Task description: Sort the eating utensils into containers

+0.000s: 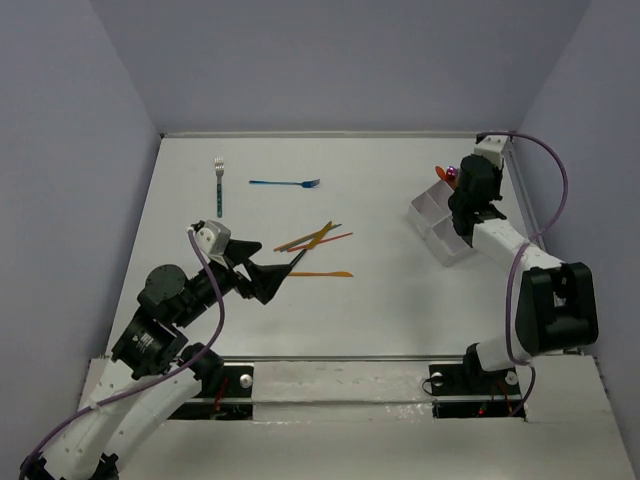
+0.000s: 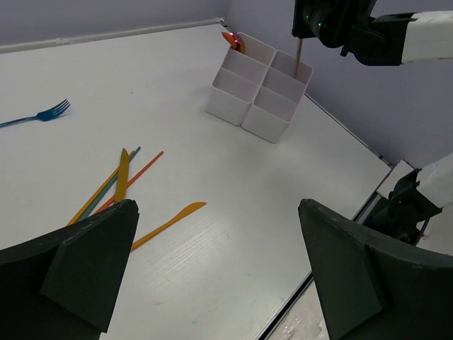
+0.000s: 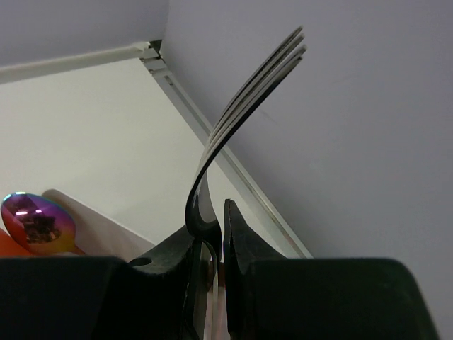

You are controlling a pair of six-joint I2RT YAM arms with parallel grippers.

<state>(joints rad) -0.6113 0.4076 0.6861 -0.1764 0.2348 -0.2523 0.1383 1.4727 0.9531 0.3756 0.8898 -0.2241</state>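
The open left gripper moves outward away from the crossed pile and down onto the silver fork's teal handle (image 1: pixel 219 200) next, because it lies clear of other utensils.
My right gripper (image 3: pixel 216 237) is shut on a dark shiny fork (image 3: pixel 244 99), tines up, above the far end of the white divided container (image 1: pixel 432 226). In the left wrist view the fork's handle (image 2: pixel 299 51) reaches down into a back compartment of the container (image 2: pixel 258 92). An iridescent spoon (image 3: pixel 35 223) and an orange utensil (image 2: pixel 232 39) stand in it. My left gripper (image 1: pixel 275 275) is open and empty, high over the table beside an orange knife (image 1: pixel 325 273) and a crossed pile of orange, yellow and red utensils (image 1: pixel 315 238).
A blue fork (image 1: pixel 290 183) and a teal-handled silver fork (image 1: pixel 218 185) lie at the back left. The container stands close to the right wall (image 1: pixel 560 120). The table's front edge (image 2: pixel 340 241) runs well in front of my left fingers.
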